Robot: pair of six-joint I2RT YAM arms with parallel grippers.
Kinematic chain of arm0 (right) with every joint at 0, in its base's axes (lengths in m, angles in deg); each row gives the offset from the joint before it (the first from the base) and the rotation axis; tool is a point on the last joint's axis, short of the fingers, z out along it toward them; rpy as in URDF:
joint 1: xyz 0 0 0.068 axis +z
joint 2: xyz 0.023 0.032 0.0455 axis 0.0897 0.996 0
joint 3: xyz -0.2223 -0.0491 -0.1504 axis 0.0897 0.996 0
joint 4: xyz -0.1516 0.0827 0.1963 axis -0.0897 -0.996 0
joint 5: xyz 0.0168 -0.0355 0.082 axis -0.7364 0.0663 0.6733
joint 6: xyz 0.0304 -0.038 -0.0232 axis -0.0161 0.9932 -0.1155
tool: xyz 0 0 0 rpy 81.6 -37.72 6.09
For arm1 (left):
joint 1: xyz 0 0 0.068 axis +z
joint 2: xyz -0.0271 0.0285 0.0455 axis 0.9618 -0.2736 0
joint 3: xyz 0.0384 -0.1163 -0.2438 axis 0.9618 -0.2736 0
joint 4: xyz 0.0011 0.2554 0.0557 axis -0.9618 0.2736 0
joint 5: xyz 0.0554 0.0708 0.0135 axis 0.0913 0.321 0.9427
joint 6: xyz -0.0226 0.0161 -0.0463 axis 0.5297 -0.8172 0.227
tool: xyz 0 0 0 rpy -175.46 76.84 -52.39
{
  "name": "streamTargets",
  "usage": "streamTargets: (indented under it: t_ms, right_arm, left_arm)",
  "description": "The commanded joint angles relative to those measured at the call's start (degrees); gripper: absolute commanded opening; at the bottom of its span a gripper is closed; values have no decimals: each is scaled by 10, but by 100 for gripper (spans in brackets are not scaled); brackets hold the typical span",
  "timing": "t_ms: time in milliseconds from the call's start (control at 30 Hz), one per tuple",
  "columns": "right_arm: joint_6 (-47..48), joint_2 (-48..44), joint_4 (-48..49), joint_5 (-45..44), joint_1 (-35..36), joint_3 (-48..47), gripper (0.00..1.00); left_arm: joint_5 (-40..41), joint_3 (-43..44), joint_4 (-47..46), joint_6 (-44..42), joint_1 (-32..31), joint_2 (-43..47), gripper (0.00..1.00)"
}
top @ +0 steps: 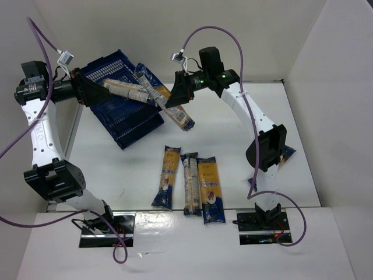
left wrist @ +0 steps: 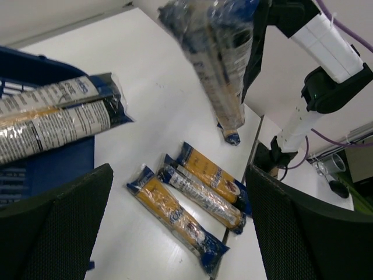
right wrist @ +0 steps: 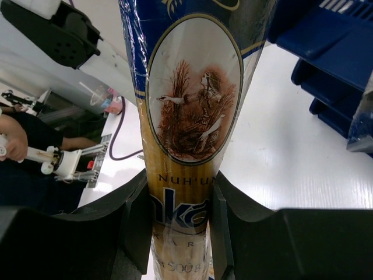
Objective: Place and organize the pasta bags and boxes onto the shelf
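Observation:
My open left gripper will next move over the top crate onto the held packet's blue upper end, since that end lies to the gripper's right in the top view.
The dark blue lattice crates [top: 129,125] are stacked at the far left. A pale spaghetti packet [top: 125,90] lies across the top crate, also seen in the left wrist view [left wrist: 52,119]. My right gripper [top: 178,93] is shut on a yellow-orange packet [top: 184,119], held slanted in the air with its upper end over the crate's right edge. In the right wrist view the fingers [right wrist: 131,227] squeeze this packet [right wrist: 186,116] from both sides. My left gripper [top: 92,93] hangs at the crate's left side, open and empty [left wrist: 180,233]. Three more packets [top: 190,184] lie side by side on the table.
White walls close in the table at the back, left and right. The crate stack [right wrist: 332,52] lies just right of the held packet in the right wrist view. A small blue and orange bit [top: 288,153] shows behind the right arm's elbow. A person's hand [right wrist: 11,140] is beyond the table.

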Motion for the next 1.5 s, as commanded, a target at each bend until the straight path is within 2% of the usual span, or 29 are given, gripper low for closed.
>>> streamTargets:
  t_ms: [0,33,67,100,200,300,433,600,733,967,1300,1467]
  right_arm:
    - [6,-18,48,22,5,-9,0]
    - [13,-18,36,22,5,-15,0]
    - [18,-18,35,14,5,-23,0]
    - [18,-18,30,5,5,-23,0]
    - [23,-18,23,-6,5,-35,0]
    - [23,-18,23,-14,5,-40,0]
    - [23,-18,23,-25,5,-40,0]
    - [18,-18,28,-31,5,-45,0]
    - [13,-18,34,-20,5,-40,0]
    - [-6,-34,50,29,5,-40,0]
    - [-6,-45,55,56,5,-35,0]
    - [-6,-45,55,56,5,-46,0]
  left_arm:
    - [-25,7,-83,62,-21,16,100]
    - [-7,-29,-139,116,-27,30,100]
    - [26,-50,-260,173,-33,46,100]
    - [46,-63,-298,242,-49,71,100]
    - [115,-52,-308,249,-85,77,100]
    - [140,-52,-314,282,-130,64,100]
    - [179,-73,-367,338,-194,69,100]
    - [241,-84,-403,404,-235,64,100]
    - [285,-135,-459,474,-241,79,96]
    - [301,-170,-500,499,-247,87,94]
    - [289,-56,-558,556,-247,44,94]
    - [289,-45,-558,568,-247,39,94]
